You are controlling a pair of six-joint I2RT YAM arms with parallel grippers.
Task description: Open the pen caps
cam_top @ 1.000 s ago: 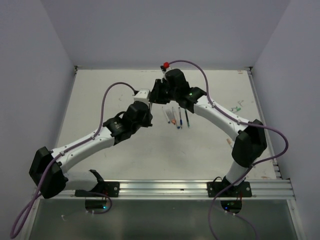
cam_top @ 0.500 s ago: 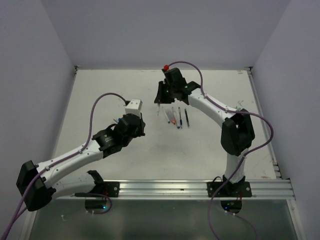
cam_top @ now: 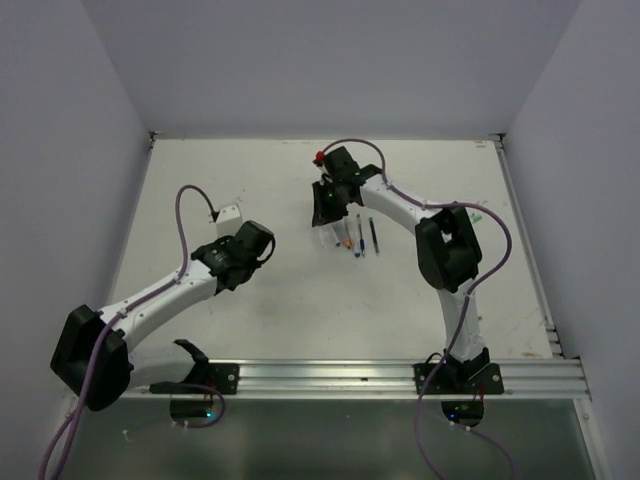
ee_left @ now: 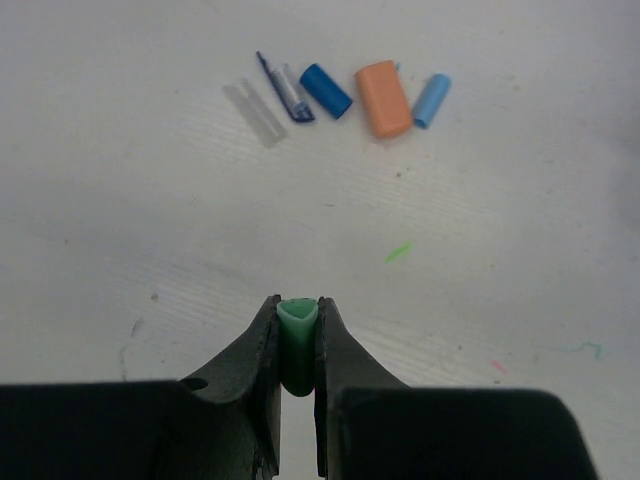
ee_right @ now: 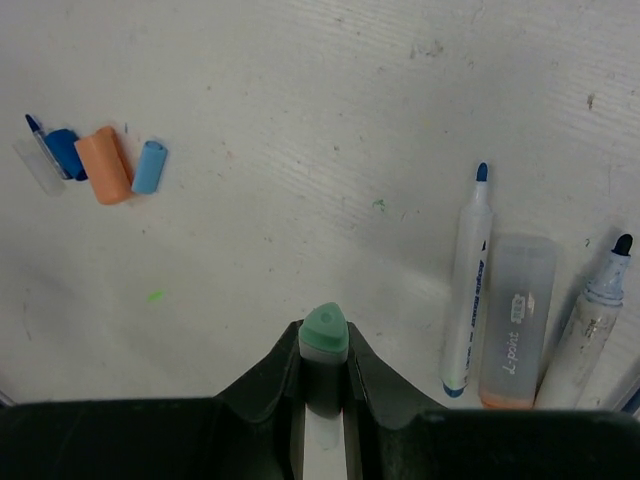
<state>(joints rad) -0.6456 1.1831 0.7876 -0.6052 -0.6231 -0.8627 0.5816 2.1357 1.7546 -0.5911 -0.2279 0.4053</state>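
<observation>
The left gripper moves to the left in the top view and down to bare tabletop there next, since loose caps lie together beside the clear cap.
My left gripper [ee_left: 297, 318] is shut on a small green pen cap [ee_left: 297, 340], held above the table; in the top view this gripper [cam_top: 264, 238] is left of centre. My right gripper [ee_right: 324, 340] is shut on a whitish pen with a green end [ee_right: 324, 338]; in the top view it [cam_top: 322, 210] hangs over the left end of the row of pens [cam_top: 352, 233]. Loose caps lie together: dark blue [ee_left: 326, 90], orange [ee_left: 383, 98], light blue [ee_left: 432, 100] and a clear one [ee_left: 255, 113]. The two grippers are apart.
In the right wrist view three uncapped pens lie side by side: blue-tipped [ee_right: 468, 280], an orange-ended one with a clear barrel [ee_right: 517, 320], black-tipped [ee_right: 595, 310]. A small blue pen part [ee_left: 285, 92] lies by the caps. Small objects sit near the table's right edge [cam_top: 478, 212].
The grippers, close together a second ago, have separated. My left arm has drawn back to the left and nearer with the green cap; my right arm has folded in over the pen row.
</observation>
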